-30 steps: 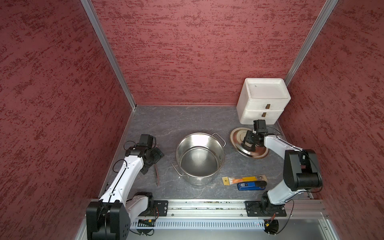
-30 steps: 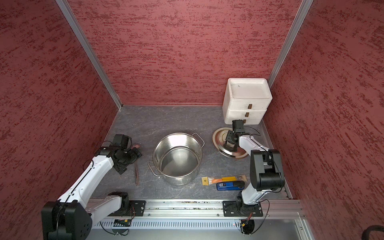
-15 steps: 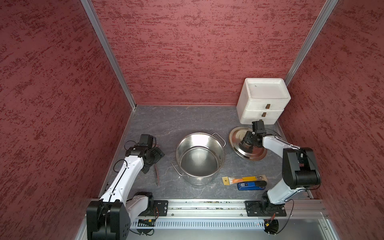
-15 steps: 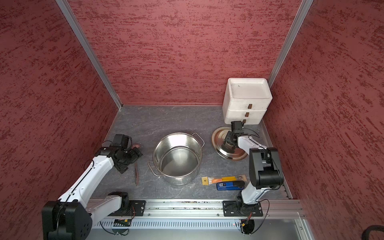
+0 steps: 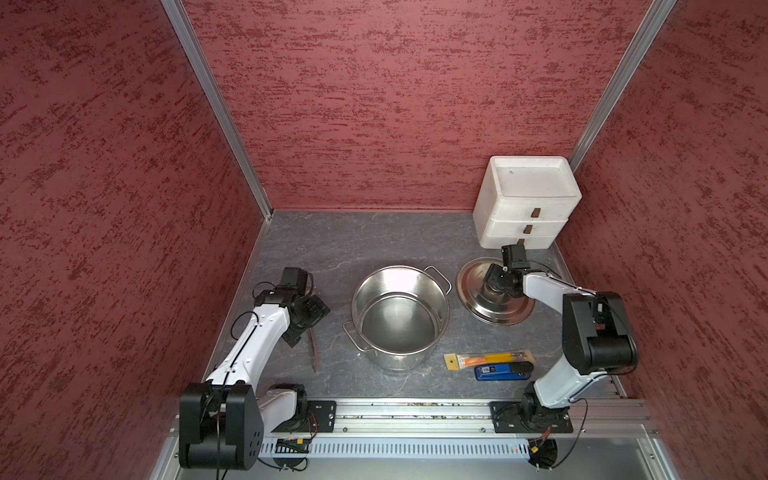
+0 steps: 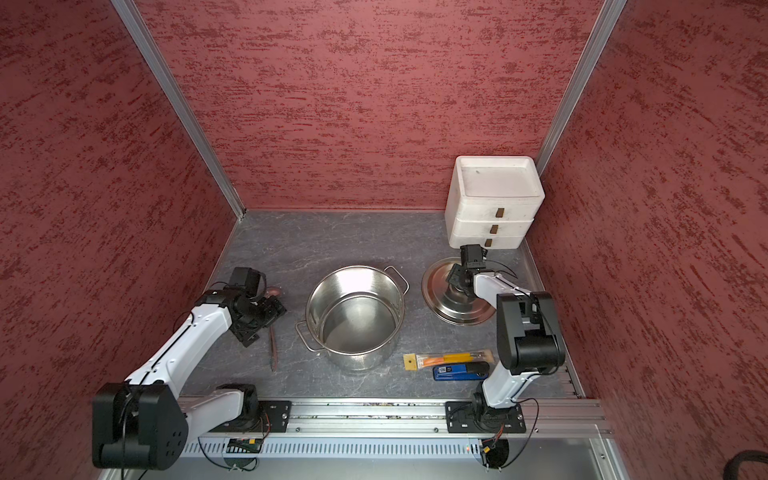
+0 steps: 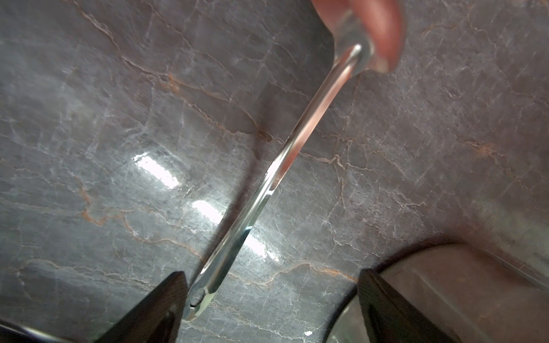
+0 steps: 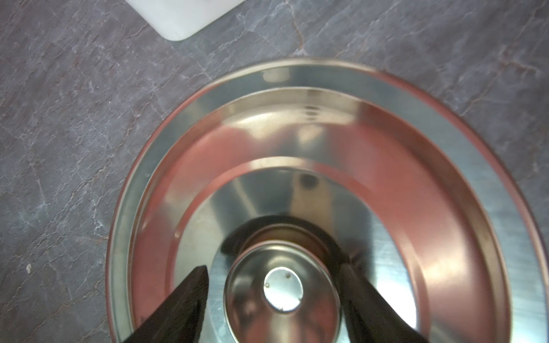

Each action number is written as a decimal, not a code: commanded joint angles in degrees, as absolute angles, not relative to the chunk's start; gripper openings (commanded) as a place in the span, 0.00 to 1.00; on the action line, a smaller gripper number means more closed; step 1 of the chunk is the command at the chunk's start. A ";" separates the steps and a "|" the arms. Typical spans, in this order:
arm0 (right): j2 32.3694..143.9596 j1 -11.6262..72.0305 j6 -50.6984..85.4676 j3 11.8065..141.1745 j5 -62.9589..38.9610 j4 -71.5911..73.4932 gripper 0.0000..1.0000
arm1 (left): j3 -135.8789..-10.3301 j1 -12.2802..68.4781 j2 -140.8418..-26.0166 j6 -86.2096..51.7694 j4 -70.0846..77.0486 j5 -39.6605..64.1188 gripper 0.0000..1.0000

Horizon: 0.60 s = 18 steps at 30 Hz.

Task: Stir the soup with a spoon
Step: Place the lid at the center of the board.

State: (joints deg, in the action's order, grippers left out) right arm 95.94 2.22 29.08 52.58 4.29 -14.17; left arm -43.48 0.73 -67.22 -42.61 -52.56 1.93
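Observation:
My left gripper lowers and tilts onto the middle of the handle (image 5: 311, 331) (image 7: 277, 172) next and closes, because the spoon's thin handle lies flat below my wide-open fingers.
The spoon (image 5: 312, 349) lies flat on the table left of the steel pot (image 5: 399, 361), with its thin handle toward the front rail. Its bowl (image 6: 272, 292) peeks out behind my left gripper (image 6: 266, 318). In the left wrist view the spoon (image 7: 267, 184) runs between the wide-open left gripper (image 7: 271, 276), its handle end beside one fingertip (image 7: 175, 285). Inside the pot only shiny metal shows; soup is out of view. My right gripper (image 5: 496, 284) hangs over the lid (image 5: 498, 311), jaws open around the knob (image 8: 282, 291), with a gap at one finger.
A white drawer unit (image 5: 528, 199) stands at the back right, just behind the lid. An orange-and-yellow package (image 5: 488, 358) and a blue-and-black gadget (image 5: 503, 371) lie in front of the pot on the right. The metal rail (image 5: 415, 415) bounds the front.
The right jaws have spread wider around the lid's knob, and the lid now rests flat on the table. The left gripper has stayed over the spoon.

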 commanded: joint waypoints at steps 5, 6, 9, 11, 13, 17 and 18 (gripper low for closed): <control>90.17 2.37 24.62 53.68 3.56 -18.68 0.83 | -44.96 -2.65 -72.37 -39.52 -50.38 2.64 0.87; 88.48 2.32 23.46 53.69 3.38 -18.93 0.85 | -45.07 -3.11 -73.05 -39.22 -50.18 2.62 0.85; 83.16 2.37 20.54 53.31 2.76 -20.12 0.86 | -45.34 -4.53 -74.91 -37.65 -48.28 4.51 0.77; 79.35 2.36 19.60 52.61 2.59 -21.22 0.85 | -45.55 -5.25 -75.89 -36.48 -47.41 5.77 0.73; 75.63 2.37 19.14 51.59 1.63 -22.14 0.85 | -45.92 -6.31 -76.76 -35.39 -46.84 6.82 0.68; 68.58 2.31 18.90 49.47 -2.02 -22.90 0.83 | -46.38 -8.67 -78.03 -33.30 -46.04 9.30 0.58; 66.92 2.42 18.89 49.02 -2.98 -22.78 0.83 | -46.34 -9.37 -78.43 -32.90 -45.84 9.97 0.57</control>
State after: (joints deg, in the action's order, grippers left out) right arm 70.08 2.20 20.27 50.76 0.51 -20.43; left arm -45.04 -7.70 -77.65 -35.46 -47.57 7.44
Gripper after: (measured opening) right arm 0.829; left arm 0.576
